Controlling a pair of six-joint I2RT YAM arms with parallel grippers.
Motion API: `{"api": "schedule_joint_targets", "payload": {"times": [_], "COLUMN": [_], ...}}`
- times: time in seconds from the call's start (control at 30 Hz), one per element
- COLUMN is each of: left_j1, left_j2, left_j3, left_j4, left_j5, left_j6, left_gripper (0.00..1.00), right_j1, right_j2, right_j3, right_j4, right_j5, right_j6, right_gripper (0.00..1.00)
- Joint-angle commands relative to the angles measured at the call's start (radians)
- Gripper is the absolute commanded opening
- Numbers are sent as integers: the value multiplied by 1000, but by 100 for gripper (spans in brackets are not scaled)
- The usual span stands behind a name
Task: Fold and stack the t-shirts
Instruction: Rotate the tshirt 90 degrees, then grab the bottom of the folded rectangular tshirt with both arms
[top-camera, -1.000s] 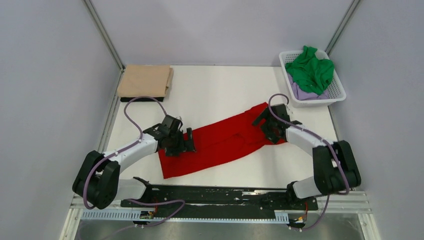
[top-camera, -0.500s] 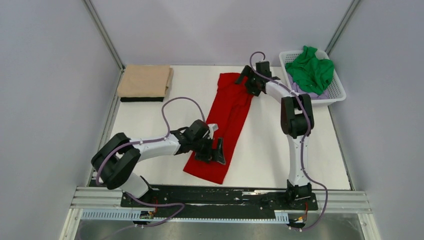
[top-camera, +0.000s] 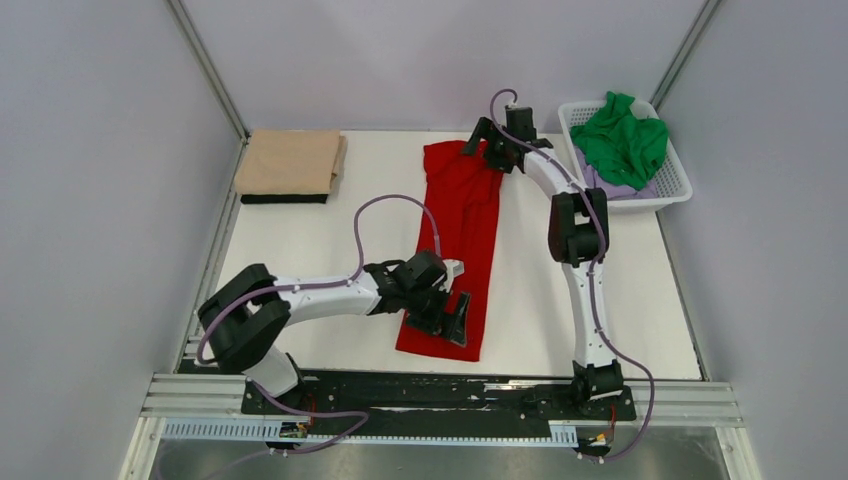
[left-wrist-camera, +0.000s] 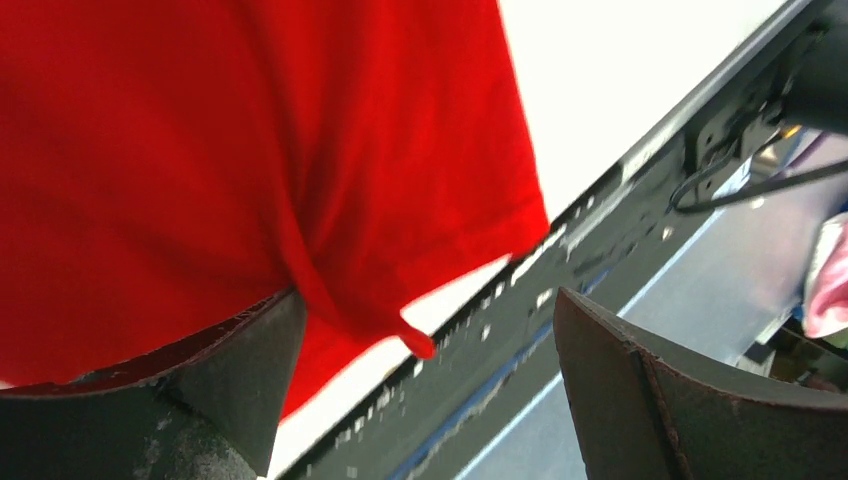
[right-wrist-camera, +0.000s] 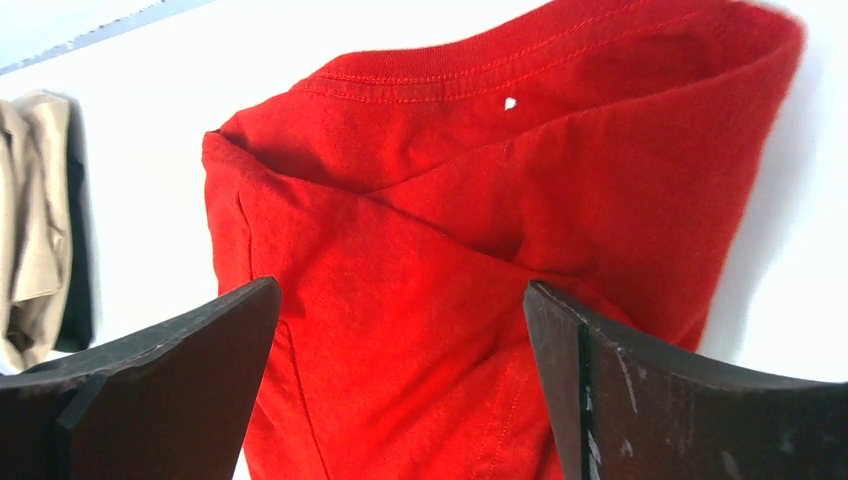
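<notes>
The left gripper should move to the red t-shirt's near corner on the tan shirt's side (top-camera: 402, 344), which is to its left in the top view, because the gripper's fingers are at the middle of the strip.
The bright red t-shirt (top-camera: 465, 215) lies folded into a long strip running from the table's back edge towards the front. My left gripper (top-camera: 455, 318) is open at its near end; in the left wrist view (left-wrist-camera: 425, 300) the red cloth (left-wrist-camera: 250, 130) touches the left finger and a hem corner hangs loose. My right gripper (top-camera: 490, 152) is open over the collar end (right-wrist-camera: 450, 200), with its jaws wide apart (right-wrist-camera: 400, 290). The tan-beige shirt (top-camera: 290, 160) lies folded at the back left. The green shirt (top-camera: 622, 140) lies on the pale lilac one (top-camera: 600, 185) in the basket.
The white lattice basket (top-camera: 668, 195) stands at the back right corner. A dark slab (top-camera: 285, 198) shows under the tan shirt, which also shows in the right wrist view (right-wrist-camera: 35, 230). A black rail (top-camera: 440, 385) runs along the front edge. Grey walls enclose the table.
The red shirt has swung from lying crosswise to lengthwise. My right arm has stretched to the back edge with the collar end. My left gripper has moved right to the near end.
</notes>
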Motion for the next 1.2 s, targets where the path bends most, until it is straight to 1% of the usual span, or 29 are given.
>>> {"api": "schedule_joint_targets", "payload": {"times": [0.0, 0.03, 0.13, 0.2, 0.27, 0.33, 0.4, 0.43, 0.5, 0.57, 0.63, 0.73, 0.83, 0.93, 0.97, 1.0, 1.03, 1.07, 1.13, 1.17], "left_j1": [-30, -30, -27, -19, -9, 3, 12, 14, 19, 24, 27, 28, 28, 31, 30, 29, 29, 30, 30, 29], "left_j2": [-184, -211, -316, -359, -386, -401, -409, -414, -413, -401, -385, -362, -321, -276, -253, -242, -222, -216, -199, -194], "left_j3": [-8, -12, -36, -61, -94, -131, -170, -183, -215, -227, -228, -225, -223, -222, -220, -218, -219, -220, -225, -227], "left_j4": [-250, -264, -340, -385, -413, -421, -409, -390, -355, -327, -293, -244, -215, -190, -186, -184, -182, -180, -172, -171], "left_j5": [-133, -158, -316, -400, -443, -451, -449, -445, -444, -449, -446, -430, -427, -413, -407, -407, -408, -407, -400, -393], "left_j6": [34, 28, -7, -33, -55, -76, -96, -102, -115, -119, -118, -114, -108, -106, -109, -111, -117, -118, -119, -116], "left_gripper": [100, 100, 100, 100, 100, 100, 99, 97, 92, 88, 84, 80, 75, 69, 63, 61, 55, 51, 35, 31], "right_j1": [-13, -10, 6, 22, 45, 69, 117, 152, 245, 343, 424, 525, 597, 653, 668, 688, 707, 726, 758, 774], "right_j2": [-197, -252, -450, -614, -767, -918, -1072, -1145, -1268, -1364, -1430, -1489, -1507, -1483, -1471, -1461, -1453, -1446, -1429, -1420], "right_j3": [-45, -86, -290, -471, -661, -876, -1069, -1194, -1343, -1453, -1540, -1633, -1683, -1704, -1707, -1712, -1716, -1720, -1725, -1725], "right_j4": [-17, -18, -16, -17, -38, -56, -55, -54, -56, -56, -55, -58, -58, -50, -46, -41, -37, -37, -40, -40], "right_j5": [71, 71, 106, 144, 175, 178, 196, 204, 218, 216, 188, 144, 116, 113, 105, 101, 104, 110, 130, 140], "right_j6": [-127, -142, -169, -163, -106, -23, 75, 114, 178, 242, 297, 357, 400, 446, 460, 474, 489, 504, 531, 538], "right_gripper": [100, 100, 100, 100, 100, 100, 100, 100, 99, 95, 90, 81, 72, 66, 63, 62, 61, 61, 59, 58]}}
